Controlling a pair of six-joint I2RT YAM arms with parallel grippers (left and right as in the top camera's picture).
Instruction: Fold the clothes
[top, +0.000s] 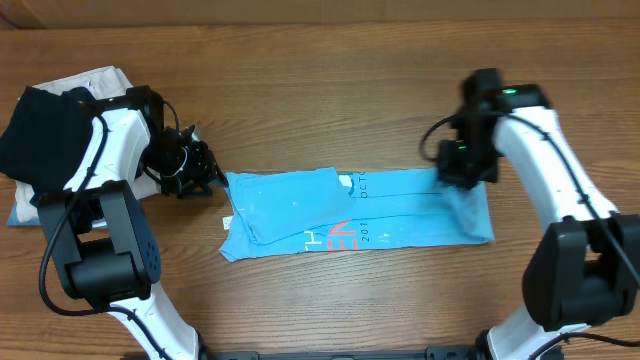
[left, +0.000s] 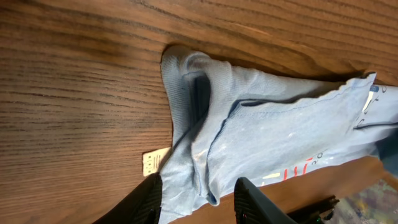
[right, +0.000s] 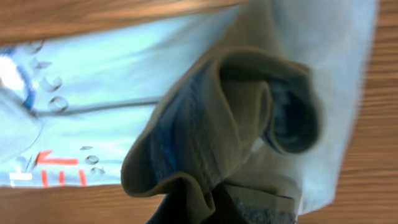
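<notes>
My right gripper will next move the T-shirt's end to the left in the overhead view, over the dark lettering (top: 364, 208) (right: 59, 106), and release it, because the T-shirt is still long.
The clothes, a sky-blue T-shirt (top: 400, 215), lie as a long strip across the middle of the table, with white and orange lettering near the front edge. My left gripper (top: 205, 170) stands open at the strip's left end. In the left wrist view its fingers (left: 149, 199) straddle the rumpled end of the shirt (left: 280, 137), with a gap on the right side. My right gripper (top: 462, 175) is shut on the shirt's right end. In the right wrist view a bunch of the shirt (right: 124, 93) rises to the jaws and hides them.
A black garment (top: 40, 130) lies on a pale folded one (top: 100, 80) at the far left, behind my left arm. A small white tag (left: 152, 163) sticks out by the shirt's left end. Bare wood surrounds the strip.
</notes>
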